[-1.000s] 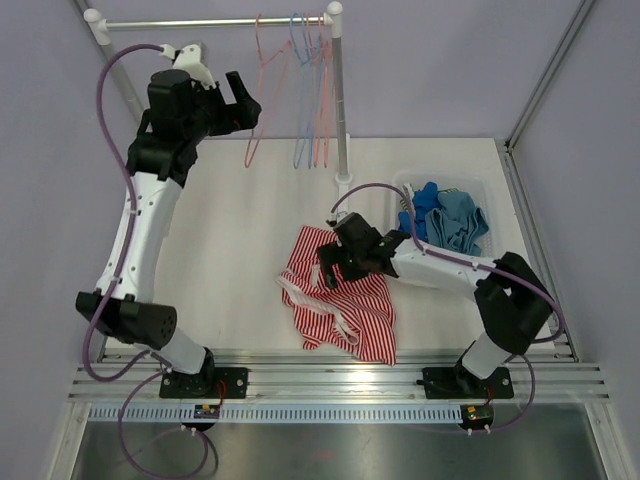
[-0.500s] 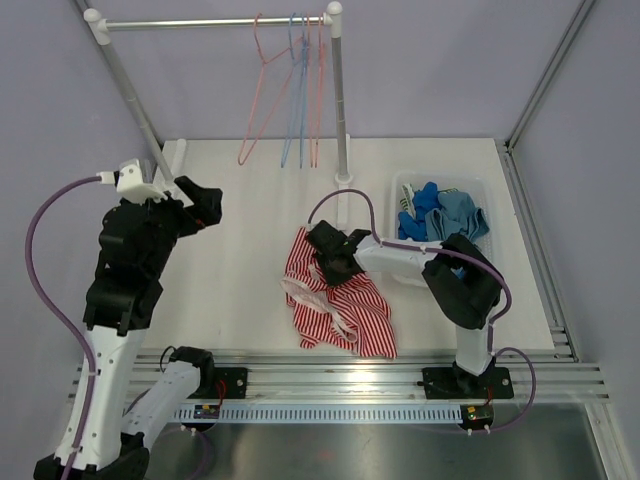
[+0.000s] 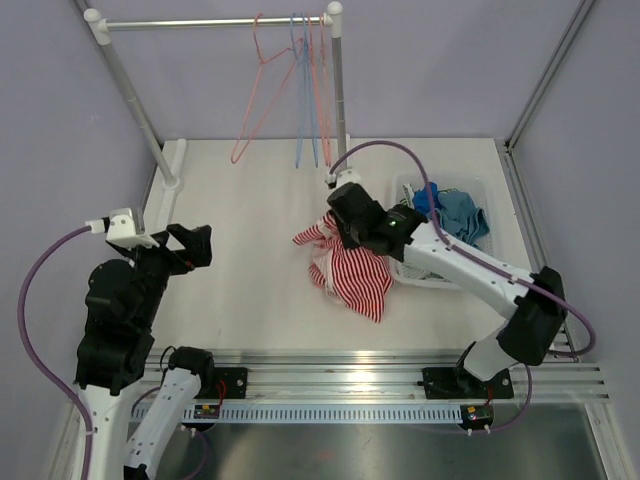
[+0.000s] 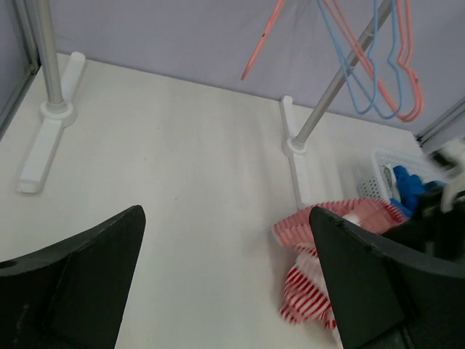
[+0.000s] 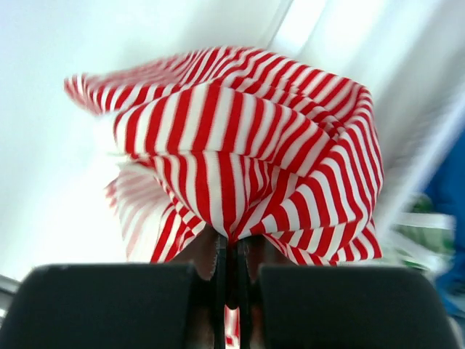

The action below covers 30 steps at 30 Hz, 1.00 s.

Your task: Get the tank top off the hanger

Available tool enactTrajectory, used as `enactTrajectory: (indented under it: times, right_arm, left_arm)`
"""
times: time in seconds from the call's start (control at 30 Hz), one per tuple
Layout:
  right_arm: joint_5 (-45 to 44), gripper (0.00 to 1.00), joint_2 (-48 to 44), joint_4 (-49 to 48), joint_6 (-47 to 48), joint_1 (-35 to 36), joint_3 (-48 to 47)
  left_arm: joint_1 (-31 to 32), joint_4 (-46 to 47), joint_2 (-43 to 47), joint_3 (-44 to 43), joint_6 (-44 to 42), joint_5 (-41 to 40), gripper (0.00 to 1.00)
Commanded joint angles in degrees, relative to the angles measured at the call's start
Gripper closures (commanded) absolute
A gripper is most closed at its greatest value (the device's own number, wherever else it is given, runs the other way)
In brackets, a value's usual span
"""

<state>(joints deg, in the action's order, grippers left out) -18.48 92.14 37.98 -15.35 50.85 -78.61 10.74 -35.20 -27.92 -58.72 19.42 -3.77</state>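
Note:
I will next move my right gripper to its right in the top view, over the cloth-filled bin [image 5: 445,211], and release the tank top, as the hangers are bare.
The tank top [image 3: 352,272] is red-and-white striped and hangs bunched from my right gripper [image 3: 344,238], just left of the bin. In the right wrist view the right gripper [image 5: 231,243] is shut on a fold of the tank top [image 5: 240,138], and the cloth drapes over the fingers. My left gripper [image 3: 200,247] is open and holds nothing, high over the front left of the table. In its own view the left gripper [image 4: 225,214] faces the rack, with the tank top [image 4: 301,294] at the lower right. Bare pink and blue hangers [image 3: 300,95] hang on the rail.
The rail [image 3: 200,22] rests on two posts, with the left base [image 3: 170,170] and the right post [image 3: 340,100] standing on the table. A white bin [image 3: 440,180] holding blue cloths [image 3: 455,220] sits at the back right, next to my right arm.
My right gripper has shut on the tank top and lifted it off the table toward the bin. My left arm has come down from the rail to the front left, still open.

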Motion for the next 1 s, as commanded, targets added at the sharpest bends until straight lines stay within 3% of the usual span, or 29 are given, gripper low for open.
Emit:
enactTrajectory:
  times: [0.0,0.2,0.4,0.43,0.57,0.67,0.83,0.97]
  right_arm:
    - [-12.53,1.00,-7.49,5.26,1.73,-1.98,-6.55]
    - [-17.73,1.00,-14.34,11.06,4.54,-9.07,-15.25]
    - [-18.53,1.00,-17.86,1.16,11.04,-22.88,-16.76]
    - [-17.65,1.00,-18.48,-5.04,11.57,-27.08,-13.88]
    - [-6.95,1.00,-19.72,-12.83,9.74,-34.06,-8.15]
    - [-0.89,1.00,-18.05,-10.56,5.62,-34.33,-3.06]
    - [3.63,1.00,-21.29,-12.84,-3.18,-34.33,19.17]
    - [0.99,1.00,-14.81,-3.64,-5.29,-34.76,19.47]
  left_arm:
    - [-0.02,-1.19,2.69,5.09,-5.27,-5.45,0.01]
    - [-0.02,-0.40,4.02,10.38,-5.97,-5.46,0.01]
    - [-0.28,0.57,4.28,10.82,-6.06,-4.14,0.01]
    - [-0.37,0.66,4.11,10.82,-6.06,-3.97,0.01]
    - [-1.25,0.75,3.40,10.73,-5.97,-3.70,0.01]
    - [-1.25,0.49,3.23,10.73,-5.80,-4.48,0.01]
    - [-0.90,-0.39,3.31,9.94,-5.27,-8.35,0.01]
    - [-0.02,-0.57,3.31,9.85,-5.09,-8.80,0.01]
